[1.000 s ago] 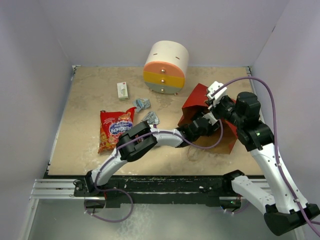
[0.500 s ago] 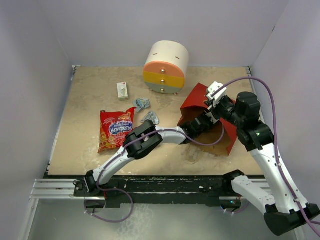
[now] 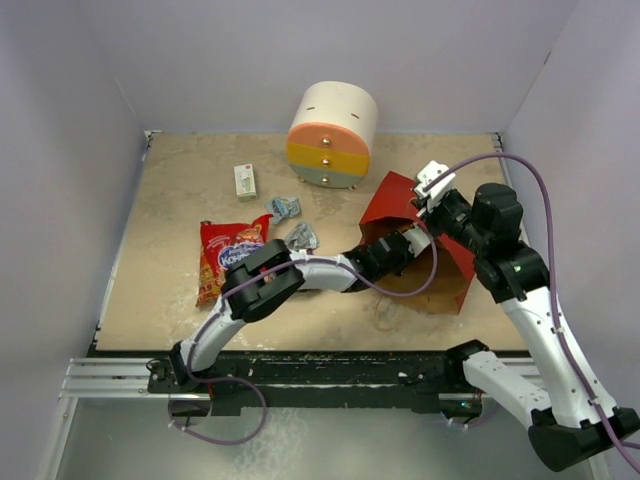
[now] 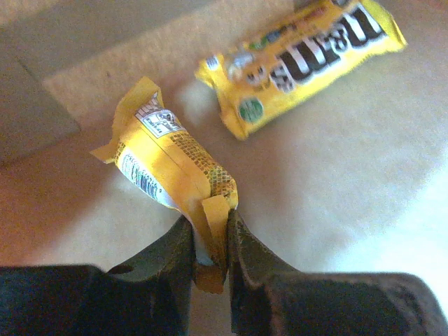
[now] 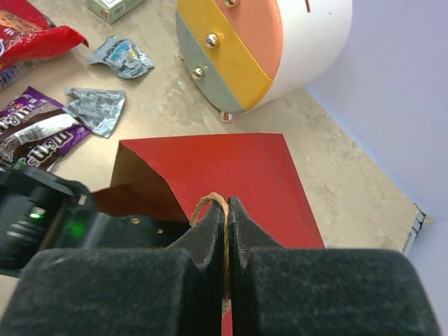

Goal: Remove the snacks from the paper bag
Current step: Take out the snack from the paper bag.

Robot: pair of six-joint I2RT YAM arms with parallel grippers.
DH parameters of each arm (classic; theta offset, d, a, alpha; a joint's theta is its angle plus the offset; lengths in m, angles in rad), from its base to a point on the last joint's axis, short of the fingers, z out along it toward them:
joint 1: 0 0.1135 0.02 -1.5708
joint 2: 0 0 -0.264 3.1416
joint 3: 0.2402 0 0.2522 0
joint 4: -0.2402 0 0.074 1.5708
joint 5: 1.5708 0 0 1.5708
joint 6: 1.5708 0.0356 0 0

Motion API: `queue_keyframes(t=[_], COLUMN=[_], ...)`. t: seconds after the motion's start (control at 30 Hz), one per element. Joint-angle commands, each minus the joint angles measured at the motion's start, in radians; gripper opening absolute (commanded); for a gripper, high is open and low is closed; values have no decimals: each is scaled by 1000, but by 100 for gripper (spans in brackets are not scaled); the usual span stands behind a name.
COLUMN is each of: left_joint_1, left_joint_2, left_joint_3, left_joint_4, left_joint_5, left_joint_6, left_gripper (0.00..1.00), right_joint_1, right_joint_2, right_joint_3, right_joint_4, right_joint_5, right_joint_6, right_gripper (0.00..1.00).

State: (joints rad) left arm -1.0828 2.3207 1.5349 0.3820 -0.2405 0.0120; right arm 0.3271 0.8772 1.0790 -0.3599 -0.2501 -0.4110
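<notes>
Next, my left gripper will pull out of the bag and release over the dark brown wrapper (image 5: 35, 136), which lies with other snacks to the bag's left in the top view.
The red paper bag (image 3: 396, 200) lies on its side at the right, its mouth facing left. My right gripper (image 5: 226, 210) is shut on the bag's twisted paper handle (image 5: 205, 204) and holds the upper side up. My left gripper (image 4: 210, 245) is inside the bag, shut on the end flap of a yellow-orange candy wrapper (image 4: 168, 157). A second yellow candy pack (image 4: 301, 56) lies further in on the kraft floor. Outside the bag lie the red candy bag (image 3: 232, 257), two silver wrappers (image 3: 283, 207) (image 3: 301, 236) and a purple wrapper (image 5: 35, 136).
A round white-orange-yellow drawer unit (image 3: 333, 135) stands at the back, just behind the paper bag. A small white-green box (image 3: 245, 181) lies at the back left. Pale walls close in the table on three sides.
My left gripper's jaws have closed on the yellow-orange wrapper inside the bag. The left arm's elbow has shifted a little to the left. The right gripper still holds the handle.
</notes>
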Motion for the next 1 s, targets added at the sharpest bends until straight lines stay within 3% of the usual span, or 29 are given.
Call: queue_keyframes(t=[0.0,0.27,0.5,0.67,0.77,0.9,0.97], left_joint_1=[-18,-32,-32,-32,-30,22,80], left_joint_2=[-213,-490,-798,-1013,-1109,-1135,-1106], left_joint_3=[-101,-237,-407,-496,-481,-412,-391], left_joint_4=[-95,-419,-620,-750,-886,-1085,-1110], left_joint_5=[129,446,427,296,100,-214,-258], left_joint_6=[-88,-186,-245,-344,-391,-433,-423], left_gripper=[15,9,5,1,0,0,0], right_joint_1=[3,1,9,20,20,20,20], right_joint_2=[-2,19,26,12,4,-6,-4], right_joint_3=[49,-19,-32,-53,-59,-64,-59], right_joint_4=[59,206,237,229,225,216,207], right_joint_5=[66,156,124,106,123,134,129], right_joint_6=[8,45,38,39,31,20,20], right_gripper=[0,0,0,0,0,0,0])
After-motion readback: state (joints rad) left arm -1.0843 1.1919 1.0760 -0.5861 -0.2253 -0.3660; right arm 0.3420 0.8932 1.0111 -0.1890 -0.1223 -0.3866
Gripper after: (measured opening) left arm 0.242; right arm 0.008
